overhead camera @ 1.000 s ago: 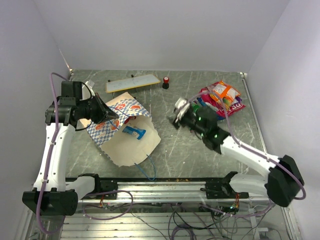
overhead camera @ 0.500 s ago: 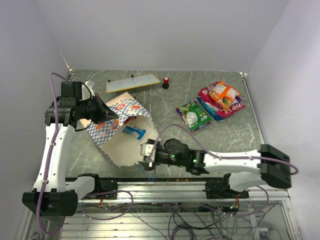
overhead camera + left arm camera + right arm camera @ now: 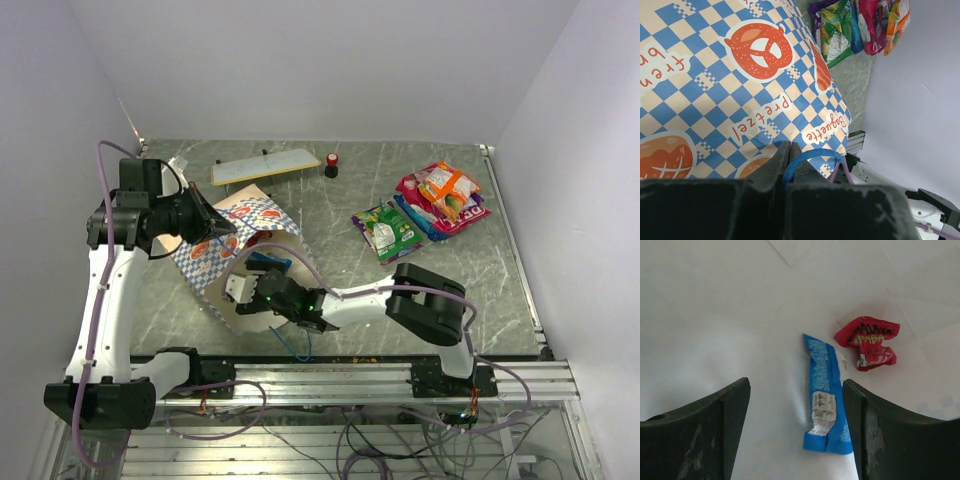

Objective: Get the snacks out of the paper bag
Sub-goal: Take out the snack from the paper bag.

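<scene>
The blue packet's pale-patched end [image 3: 823, 413] is nearer one finger, so I need to move my right gripper down onto it next, outward and toward the right in the wrist view.
The blue-and-white checkered paper bag [image 3: 215, 258] lies on its side at the left with its mouth held open. My left gripper [image 3: 213, 228] is shut on its blue cord handle [image 3: 812, 154], which sits clamped between the fingers [image 3: 775, 162]; the bag's printed side [image 3: 740, 80] fills that view. My right gripper [image 3: 243, 288] is open and empty inside the bag's mouth. Between its jaws, on the cream lining [image 3: 715, 315], lies a blue packet [image 3: 824, 395], with a tiny red wrapper [image 3: 869, 342] just beyond. Green [image 3: 388, 230], magenta and orange packets [image 3: 445, 192] lie on the table at the right.
A flat white yellow-edged board [image 3: 265, 165] and a small red-and-black knob [image 3: 331, 165] lie at the back. The bag's second blue handle [image 3: 297, 340] trails toward the near rail. The right arm stretches low across the table's front.
My right arm has swung from the packet pile at the right across the front and reached into the bag's mouth. The left gripper holds the handle as before.
</scene>
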Controlling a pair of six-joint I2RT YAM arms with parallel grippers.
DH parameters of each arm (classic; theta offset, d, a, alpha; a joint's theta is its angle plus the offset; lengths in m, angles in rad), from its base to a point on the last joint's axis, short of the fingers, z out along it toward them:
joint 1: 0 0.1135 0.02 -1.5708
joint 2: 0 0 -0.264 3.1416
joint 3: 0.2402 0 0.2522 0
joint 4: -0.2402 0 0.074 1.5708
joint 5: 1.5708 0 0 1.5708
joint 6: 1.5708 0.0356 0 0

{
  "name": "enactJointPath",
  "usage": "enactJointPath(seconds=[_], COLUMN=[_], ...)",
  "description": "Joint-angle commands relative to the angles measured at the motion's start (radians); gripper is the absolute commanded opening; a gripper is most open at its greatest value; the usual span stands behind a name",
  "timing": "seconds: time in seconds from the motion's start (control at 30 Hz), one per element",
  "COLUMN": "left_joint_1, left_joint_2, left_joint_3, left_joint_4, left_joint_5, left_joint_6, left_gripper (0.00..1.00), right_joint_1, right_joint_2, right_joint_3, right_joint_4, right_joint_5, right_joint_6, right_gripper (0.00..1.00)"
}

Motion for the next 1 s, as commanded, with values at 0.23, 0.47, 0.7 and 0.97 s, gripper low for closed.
enactJointPath(seconds=[0.23,0.47,0.7,0.97], left_joint_1=[-0.007,-0.012,-0.016,-0.016], left_joint_2=[0.019,0.029,0.030,0.034], left_joint_3=[0.027,0.030,0.035,0.048], left_joint_4=[-0.015,-0.004,-0.004,-0.013], left_joint_5=[0.043,0.045,0.040,0.027], left_joint_6=[0.044,0.044,0.046,0.050], left_gripper=[0.07,0.07,0.07,0.07], right_joint_1=[-0.084,-0.102,-0.101,-0.083], right_joint_2=[0.178,0.186,0.147,0.062], right_joint_3=[0.180,0.166,0.134,0.094], right_joint_4=[-0.059,-0.101,-0.098,-0.118], right_joint_5=[0.129,0.131,0.112,0.014], right_joint_6=[-0.014,0.034,0.015,0.035], right_gripper=[0.74,0.58,0.31,0.12])
